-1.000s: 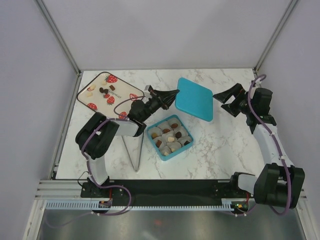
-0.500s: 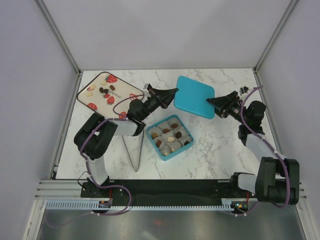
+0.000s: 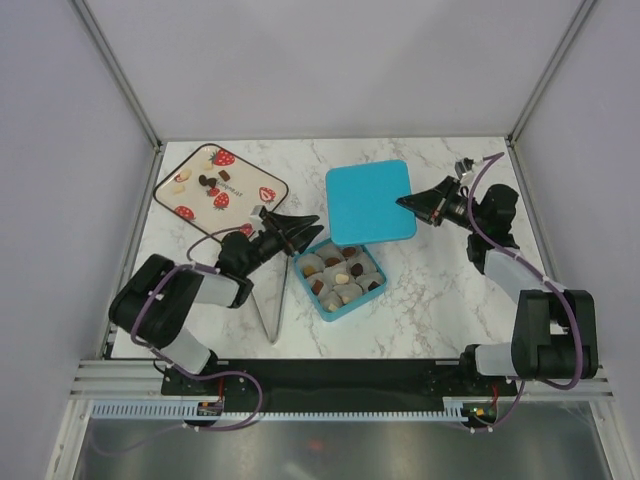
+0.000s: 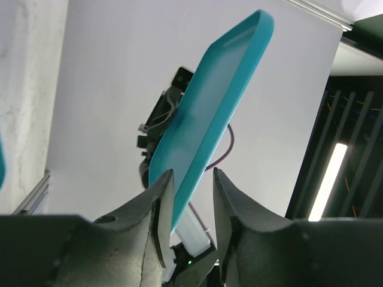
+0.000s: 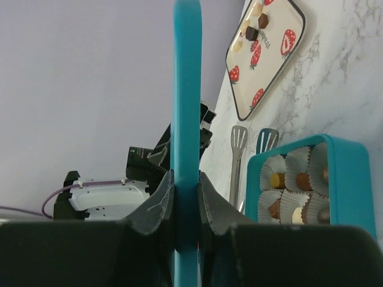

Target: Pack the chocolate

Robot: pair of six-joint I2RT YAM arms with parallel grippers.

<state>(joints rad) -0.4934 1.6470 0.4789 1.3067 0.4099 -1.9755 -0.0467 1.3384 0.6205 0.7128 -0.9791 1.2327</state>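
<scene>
The open teal box is below my right gripper, to its left in the top view. It will next move down and back and release the lid there.
The teal lid hangs tilted above the table, its near edge over the open teal box. My right gripper is shut on the lid's right edge; in the right wrist view the lid stands edge-on, pinched in that gripper. My left gripper is open at the lid's near left corner; the lid edge is just clear of its spread jaws. Chocolate sits in paper cups in the box. More chocolate lies on the strawberry tray.
Metal tongs lie on the marble left of the box, under my left arm. In the right wrist view the tongs show beside the box. The strawberry tray is at the back left corner.
My right gripper swung left to the lid's edge and closed on it. My left gripper opened and pulled back toward the near left. The lid shifted left, over the box.
</scene>
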